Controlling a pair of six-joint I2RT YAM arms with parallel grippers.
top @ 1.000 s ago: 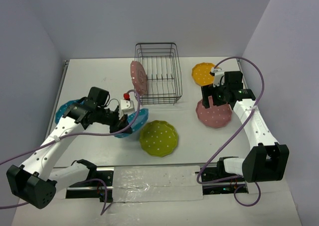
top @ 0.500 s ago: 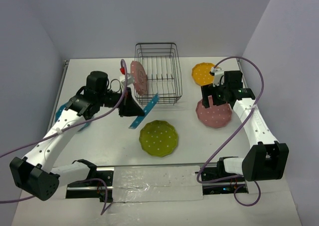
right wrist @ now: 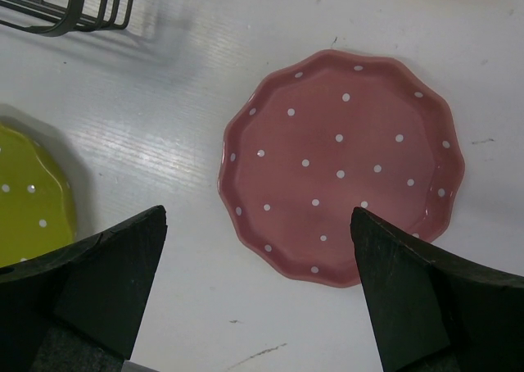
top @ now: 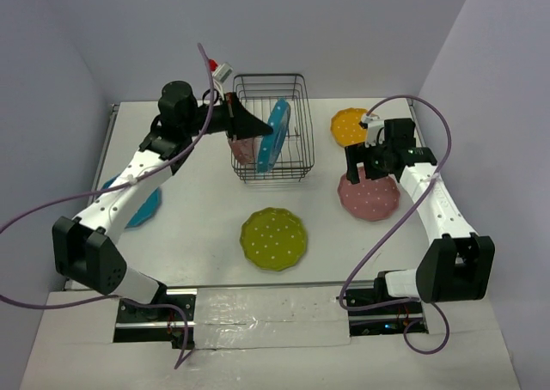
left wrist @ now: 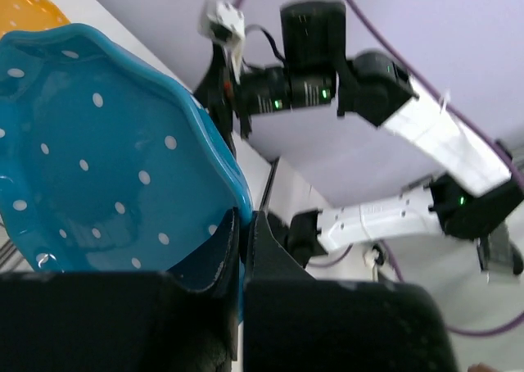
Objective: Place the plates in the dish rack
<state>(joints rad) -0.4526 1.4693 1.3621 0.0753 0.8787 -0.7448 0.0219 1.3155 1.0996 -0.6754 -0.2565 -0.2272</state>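
I will next move the teal-blue plate across and down with my left gripper and let go beside the pink plate, since that rack slot is below and left in the top view.
My left gripper (top: 260, 132) is shut on the rim of a teal-blue plate (top: 278, 135) and holds it on edge over the black wire dish rack (top: 268, 77). In the left wrist view the fingers (left wrist: 214, 245) pinch this plate's (left wrist: 106, 167) rim. A pink plate (top: 244, 148) stands on edge at the rack's left side, partly hidden by my gripper. My right gripper (top: 371, 168) is open and empty above a second pink plate (top: 371, 198), which lies flat (right wrist: 344, 167) on the table. A yellow-green plate (top: 273, 238), an orange-yellow plate (top: 351, 125) and another teal-blue plate (top: 144, 204) lie flat.
The table is enclosed by walls at the back and both sides. The left arm stretches across the table's left half to the rack. The rack's corner (right wrist: 65, 7) and the yellow-green plate (right wrist: 29, 192) show at the left of the right wrist view.
My left arm has lifted the teal-blue plate off the table at the left and carried it up and right to over the rack. The right arm has hardly moved.
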